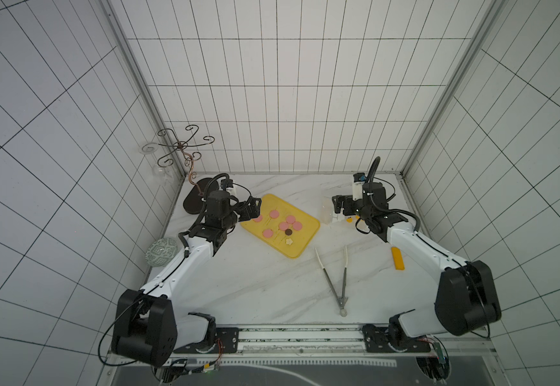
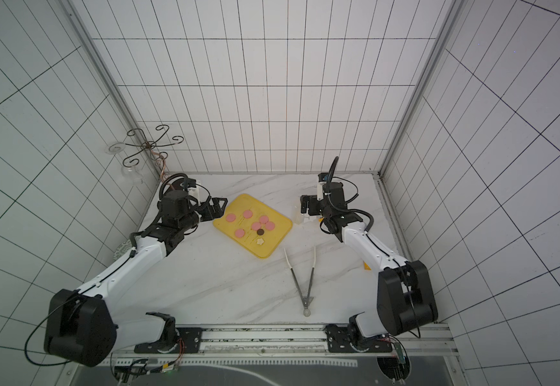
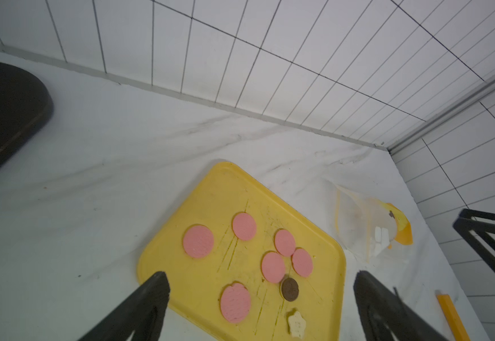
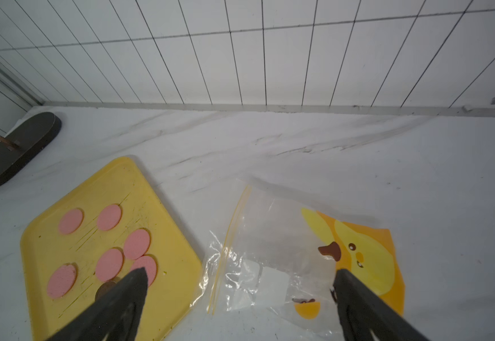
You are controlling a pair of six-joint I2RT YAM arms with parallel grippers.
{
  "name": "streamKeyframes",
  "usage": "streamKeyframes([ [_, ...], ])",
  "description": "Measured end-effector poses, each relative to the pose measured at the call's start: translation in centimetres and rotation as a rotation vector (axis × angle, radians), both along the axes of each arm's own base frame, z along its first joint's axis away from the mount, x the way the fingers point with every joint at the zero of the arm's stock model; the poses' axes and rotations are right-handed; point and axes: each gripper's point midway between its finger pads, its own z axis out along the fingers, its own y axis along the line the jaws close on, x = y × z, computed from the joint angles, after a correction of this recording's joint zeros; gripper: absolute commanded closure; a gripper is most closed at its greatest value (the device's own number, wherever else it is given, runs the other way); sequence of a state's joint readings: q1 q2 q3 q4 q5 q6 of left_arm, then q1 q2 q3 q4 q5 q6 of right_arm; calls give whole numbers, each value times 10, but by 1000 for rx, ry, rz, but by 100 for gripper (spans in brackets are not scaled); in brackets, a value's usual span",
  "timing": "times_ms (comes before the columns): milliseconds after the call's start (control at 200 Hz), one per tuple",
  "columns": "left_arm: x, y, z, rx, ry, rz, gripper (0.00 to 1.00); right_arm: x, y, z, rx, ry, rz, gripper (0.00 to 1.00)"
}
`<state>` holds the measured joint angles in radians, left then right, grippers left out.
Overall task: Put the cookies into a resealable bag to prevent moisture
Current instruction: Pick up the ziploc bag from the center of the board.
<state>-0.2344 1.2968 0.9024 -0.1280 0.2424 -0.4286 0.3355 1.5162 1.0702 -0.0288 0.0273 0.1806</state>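
My right gripper moves down toward the tray [image 1: 272,204] next and tips its fingers down onto the bag's yellow-lined opening edge [image 1: 324,213], because that opening lies flat, facing the cookies.
Several pink cookies [image 1: 283,225] [image 3: 198,241], a dark brown one [image 3: 290,289] and a pale flower-shaped one [image 3: 296,324] lie on a yellow tray [image 1: 272,204] [image 2: 248,202]. The clear resealable bag [image 4: 273,236] [image 1: 329,214] with a yellow duck print lies flat on the table just right of the tray. My left gripper [image 1: 254,209] [image 3: 261,277] hovers open over the tray's left edge, holding nothing. Above the bag, my right gripper [image 1: 337,207] [image 4: 240,274] is open and empty too.
Metal tongs [image 1: 338,274] lie open in front of the tray. A yellow stick [image 1: 398,263] lies by the right arm. A black oval base [image 1: 197,197] with a wire stand [image 1: 181,145] sits at back left, a patterned ball [image 1: 161,256] at left.
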Motion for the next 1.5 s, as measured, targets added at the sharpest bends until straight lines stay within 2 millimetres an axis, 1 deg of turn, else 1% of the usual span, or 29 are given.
streamKeyframes([
  [50,-2,-10,-4,-21,28,-34,3,5,11,-13,-24,49,6,4],
  [105,-3,-19,-4,-40,44,-62,3,10,18,-24,-52,91,0,9],
  [130,-4,-23,-5,-48,53,-75,3,13,21,-28,-67,107,-2,14],
  [145,-4,-25,-4,-54,55,-81,3,16,22,-32,-81,119,-10,19],
  [170,-4,-28,-3,-63,61,-93,3,19,24,-36,-93,132,-21,23],
  [285,-4,-36,-2,-86,75,-123,3,34,24,-55,-190,196,-110,24],
  [400,-4,-40,-7,-97,96,-141,3,50,26,-65,-254,223,-172,24],
  [470,-5,-42,-10,-100,105,-148,3,51,28,-72,-279,240,-182,23],
  [550,-5,-43,-12,-102,111,-152,3,51,30,-81,-314,261,-189,26],
  [640,-5,-44,-13,-104,115,-159,3,57,30,-89,-350,276,-204,27],
  [690,-5,-44,-14,-104,119,-162,3,59,29,-96,-373,286,-212,30],
  [765,-6,-45,-17,-100,127,-167,3,60,27,-105,-411,305,-222,39],
  [830,-7,-45,-19,-97,133,-168,3,59,23,-113,-446,322,-232,43],
  [900,-7,-45,-21,-94,137,-170,3,56,19,-121,-479,338,-245,51],
  [970,-8,-45,-22,-91,141,-173,3,53,15,-125,-508,352,-256,61],
  [985,-8,-45,-22,-91,142,-173,3,53,14,-125,-511,353,-257,65],
  [1055,-8,-45,-23,-91,146,-174,3,52,10,-124,-527,353,-270,75],
  [1115,-8,-46,-25,-92,150,-177,3,52,8,-123,-534,349,-281,86],
  [1160,-7,-46,-27,-92,157,-179,3,52,7,-122,-536,349,-285,91],
  [1185,-7,-46,-29,-92,162,-180,3,51,7,-122,-536,348,-290,94],
  [1254,-8,-47,-33,-94,175,-185,3,51,6,-119,-534,344,-295,97],
  [1309,-8,-48,-34,-95,184,-190,3,51,5,-112,-525,335,-298,99],
  [1359,-8,-49,-34,-97,191,-192,3,52,4,-100,-506,319,-303,100],
  [1419,-8,-50,-29,-102,192,-196,3,53,7,-76,-463,284,-294,100],
  [1429,-7,-50,-28,-103,192,-196,3,53,8,-68,-446,272,-291,100],
  [1444,-7,-51,-25,-104,190,-197,3,53,9,-64,-436,265,-288,100],
  [1454,-7,-51,-24,-105,191,-198,3,52,11,-55,-419,252,-283,100],
  [1459,-7,-51,-23,-106,190,-198,3,52,11,-55,-419,252,-283,100],
  [1499,-5,-53,-15,-110,184,-200,3,51,14,-31,-370,213,-271,100],
])
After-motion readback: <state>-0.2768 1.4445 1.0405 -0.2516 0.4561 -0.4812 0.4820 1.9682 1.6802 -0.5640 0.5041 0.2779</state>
